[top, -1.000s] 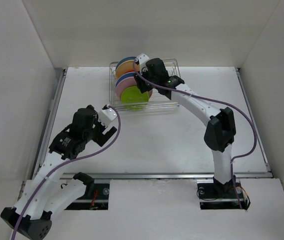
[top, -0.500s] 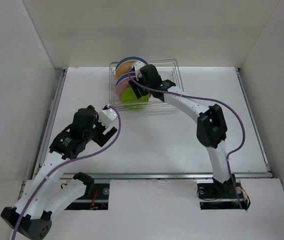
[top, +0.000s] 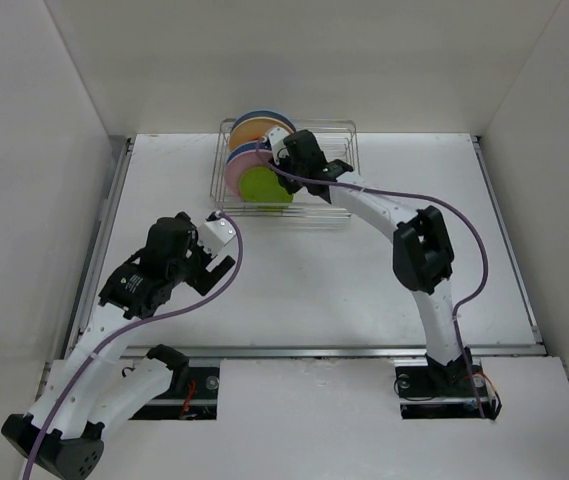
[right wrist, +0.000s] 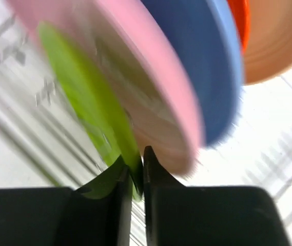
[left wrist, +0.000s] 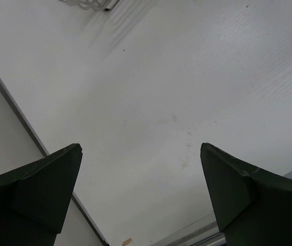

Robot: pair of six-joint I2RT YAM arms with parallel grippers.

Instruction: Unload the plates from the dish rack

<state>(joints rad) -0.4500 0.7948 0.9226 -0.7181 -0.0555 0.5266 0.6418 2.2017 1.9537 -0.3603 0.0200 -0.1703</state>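
My right gripper will lift the green plate (top: 264, 187) up and back, then lower it to the bare tabletop before the rack, because that spot is clear for letting go of the plate.
The dish rack (top: 336, 135) stands at the back of the table with several plates on edge in it. Nearest the front is the lime green plate (top: 264, 187), then a pink plate (top: 236, 170), a blue plate (top: 264, 117) and an orange plate (top: 252, 131). My right gripper (top: 282, 158) is at the stack, and in the right wrist view it (right wrist: 137, 165) is shut on the rim of the green plate (right wrist: 79, 97), with the pink plate (right wrist: 151, 87) just behind. My left gripper (left wrist: 140, 154) hangs open over bare table, left of the rack.
White walls close in the table on the left, back and right. A dark rail (top: 104, 230) runs along the table's left edge. A corner of the rack's wire (left wrist: 92, 4) shows at the top of the left wrist view.
The right gripper has reached down into the plate stack and closed on the green plate's rim. The plates have shifted slightly left. The left arm has stayed still.
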